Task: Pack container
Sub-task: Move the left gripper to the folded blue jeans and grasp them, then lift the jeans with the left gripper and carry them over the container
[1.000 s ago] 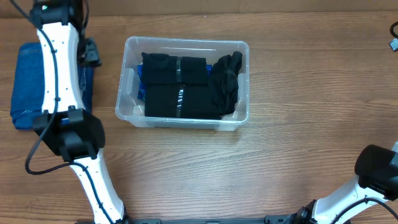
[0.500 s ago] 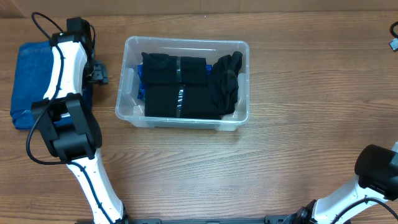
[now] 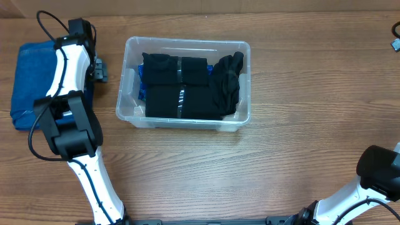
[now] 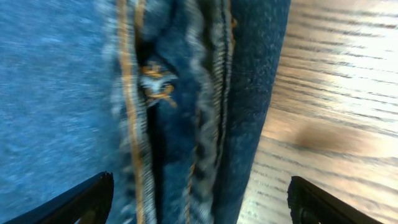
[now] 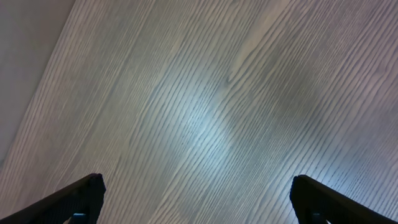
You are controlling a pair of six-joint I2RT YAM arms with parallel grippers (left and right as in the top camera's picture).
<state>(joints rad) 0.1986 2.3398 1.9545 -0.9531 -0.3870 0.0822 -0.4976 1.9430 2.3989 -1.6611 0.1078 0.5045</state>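
Note:
The jeans' seamed edge by the container already has my left gripper's open fingers on both sides of its seam, so next I will lower that gripper onto it and close it.
The clear plastic container [image 3: 187, 42] stands in the middle of the table. It holds neat black folded garments [image 3: 178, 87], a crumpled black garment [image 3: 228, 78] at its right end, and a bit of blue fabric on the left. A folded pair of blue jeans [image 3: 28, 81] lies at the far left. My left gripper [image 3: 98, 69] hangs over the jeans' right edge, left of the container. In the left wrist view the left gripper [image 4: 199, 202] is open and empty, its jaws wide apart over the jeans' seam [image 4: 155, 93]. My right gripper [image 5: 199, 199] is open over bare wood.
The wooden table [image 3: 300, 144] carries only the container and jeans in the middle and left. A dark object [image 3: 396, 28] and a small connector [image 3: 395, 44] sit at the far right edge. The right arm's base [image 3: 378, 165] is at the lower right.
The left arm has swung its wrist down and right, to the jeans' right edge beside the container. The container, its contents and the right arm have not moved.

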